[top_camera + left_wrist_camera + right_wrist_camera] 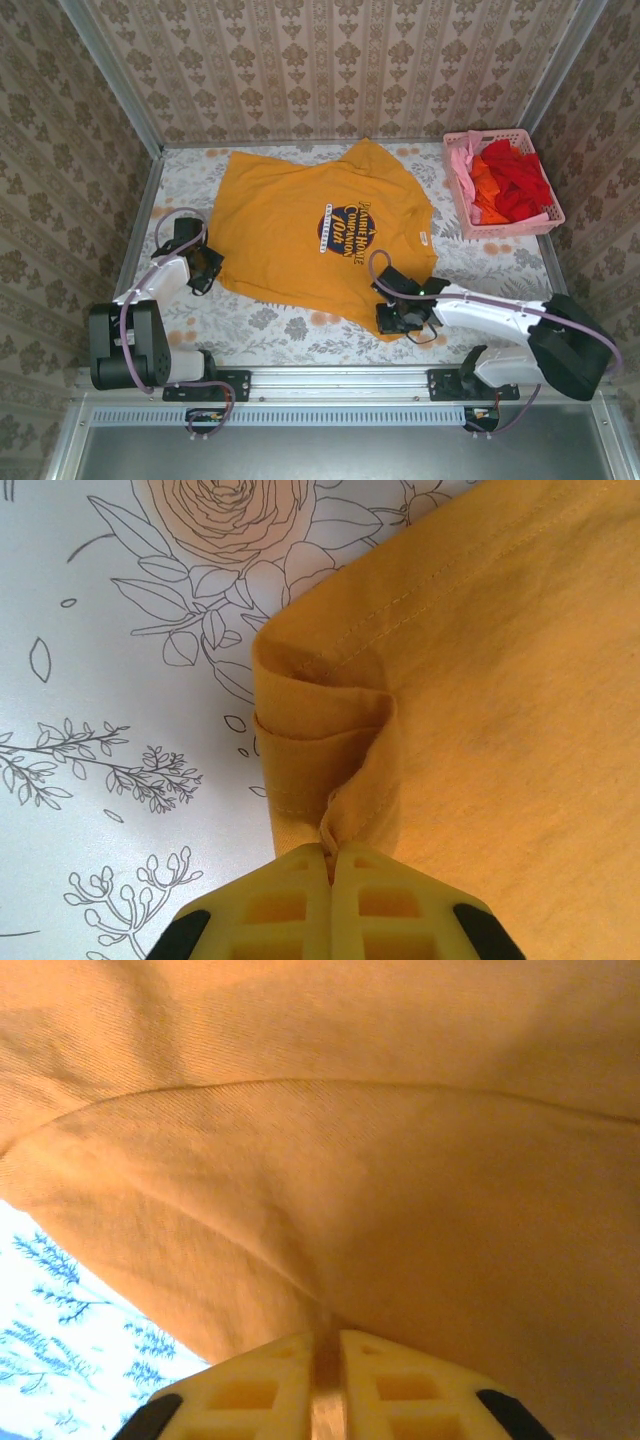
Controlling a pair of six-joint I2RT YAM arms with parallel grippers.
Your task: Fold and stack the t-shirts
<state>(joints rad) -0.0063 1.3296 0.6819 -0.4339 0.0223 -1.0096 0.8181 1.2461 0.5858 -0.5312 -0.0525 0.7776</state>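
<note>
I will pull the shirt's near edge back with my right gripper onto the bare part of the table by the metal bar (372, 353) and release it, because the held shirt is creased.
An orange-yellow t-shirt (300, 225) with a dark round chest logo lies spread on the floral table, collar toward the right. My left gripper (207, 262) is shut on the shirt's hem corner at its left edge; in the left wrist view the orange-yellow t-shirt (500, 680) bunches into a fold right at the left gripper (331, 855). My right gripper (392, 312) is shut on the shirt's near edge, and in the right wrist view the orange-yellow t-shirt (350, 1140) drapes up from the right gripper (327, 1340). Red, orange and pink t-shirts (510, 185) lie heaped in a basket.
The pink lattice basket (460, 205) stands at the back right of the floral tablecloth (280, 330). Patterned walls enclose the table on three sides. A metal rail (340, 385) runs along the near edge by the arm bases.
</note>
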